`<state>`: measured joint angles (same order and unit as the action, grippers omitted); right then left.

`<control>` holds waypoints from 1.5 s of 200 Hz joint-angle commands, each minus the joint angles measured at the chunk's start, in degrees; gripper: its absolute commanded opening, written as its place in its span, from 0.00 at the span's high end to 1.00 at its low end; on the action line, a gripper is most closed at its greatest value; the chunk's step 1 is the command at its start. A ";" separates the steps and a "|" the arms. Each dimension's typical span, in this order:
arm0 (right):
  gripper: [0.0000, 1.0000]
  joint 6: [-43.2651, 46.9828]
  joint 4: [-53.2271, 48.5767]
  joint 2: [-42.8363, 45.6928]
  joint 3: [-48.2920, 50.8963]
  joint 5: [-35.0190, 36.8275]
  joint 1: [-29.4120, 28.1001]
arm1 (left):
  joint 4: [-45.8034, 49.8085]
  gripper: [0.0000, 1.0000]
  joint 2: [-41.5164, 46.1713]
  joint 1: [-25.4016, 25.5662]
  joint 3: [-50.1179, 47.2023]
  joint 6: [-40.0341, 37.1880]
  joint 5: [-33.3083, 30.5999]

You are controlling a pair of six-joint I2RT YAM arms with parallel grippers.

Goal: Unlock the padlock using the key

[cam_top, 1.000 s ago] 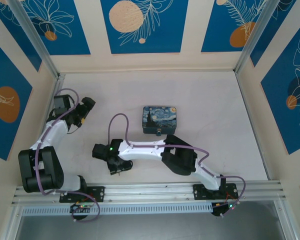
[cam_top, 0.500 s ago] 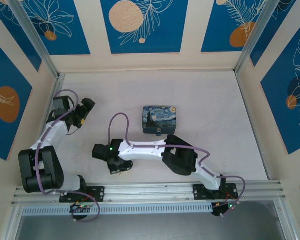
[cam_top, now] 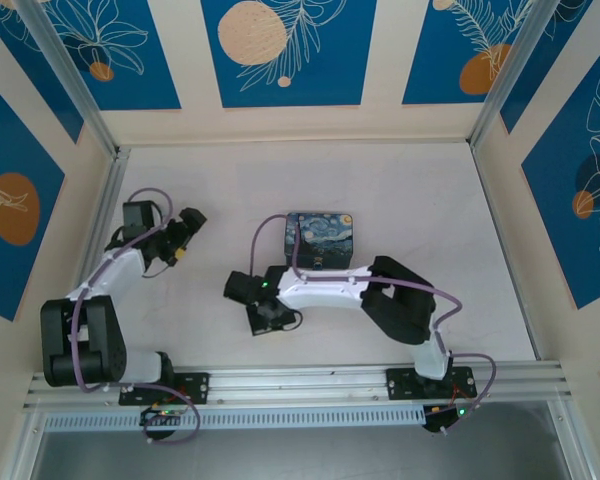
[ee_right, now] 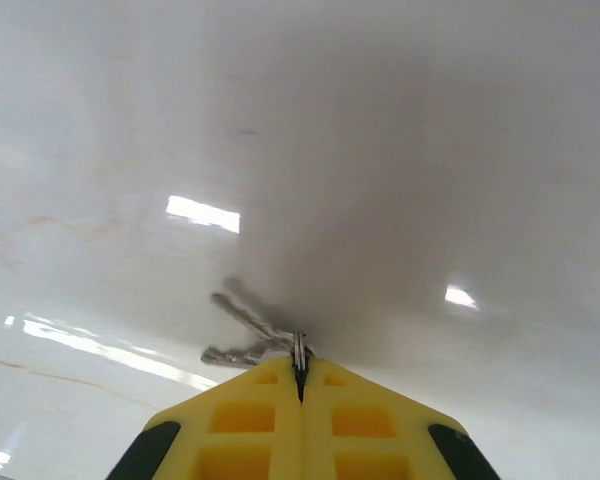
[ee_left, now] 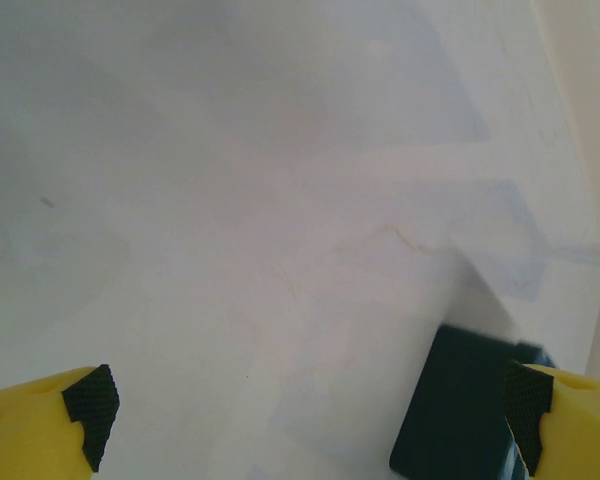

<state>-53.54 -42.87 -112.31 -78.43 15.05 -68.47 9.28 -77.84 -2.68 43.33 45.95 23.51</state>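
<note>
The robot's right gripper will next bring the low-hanging key toward the near side of the tin box and let go of it there, because the tabletop is bare between the right gripper and the tin box.
The tin box (cam_top: 321, 240), a dark blue block with a starry-night print, lies on the white table near the middle. In the left wrist view the tin box (ee_left: 455, 412) appears as a dark block at the lower right. My right gripper (cam_top: 271, 318) hangs in front and to the left of it. In the right wrist view my right gripper (ee_right: 300, 362) is shut on a thin metal edge of the key (ee_right: 242, 322), whose silvery blades stick out to the left just above the table. My left gripper (cam_top: 188, 232) stands open left of the tin box, its pads (ee_left: 90, 400) wide apart with nothing between them.
A metal rail (cam_top: 310, 382) runs along the near edge. Patterned blue walls (cam_top: 280, 50) close in the table at the back and both sides. Bare tabletop (cam_top: 410, 190) lies behind and right of the tin box.
My right gripper has shut on the key and moved right, toward the tin box. The left gripper has shifted a little to the right, still open.
</note>
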 commanded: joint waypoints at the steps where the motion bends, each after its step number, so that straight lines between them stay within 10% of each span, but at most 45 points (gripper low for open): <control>1: 1.00 2.86 4.22 7.05 5.46 0.20 2.08 | -1.52 0.00 2.25 5.66 -2.30 -0.41 -0.55; 95: 1.00 4.99 12.34 29.08 26.83 -3.35 11.83 | -11.90 0.00 5.86 30.07 -11.86 10.78 -9.76; 111: 0.55 4.54 13.10 31.27 29.61 -3.20 12.75 | -11.66 0.00 5.04 33.06 -10.51 11.42 -11.99; 127: 0.43 3.71 13.24 33.29 32.03 -2.51 13.37 | -11.36 0.00 3.77 35.43 -8.95 11.43 -13.31; 300: 0.52 -11.63 10.04 27.41 33.28 3.28 16.28 | -13.00 0.00 -2.72 41.96 -6.59 11.77 -17.03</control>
<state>-57.74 -30.20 -84.05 -43.29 15.70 -52.36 -2.61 -79.77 38.54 35.46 58.00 7.55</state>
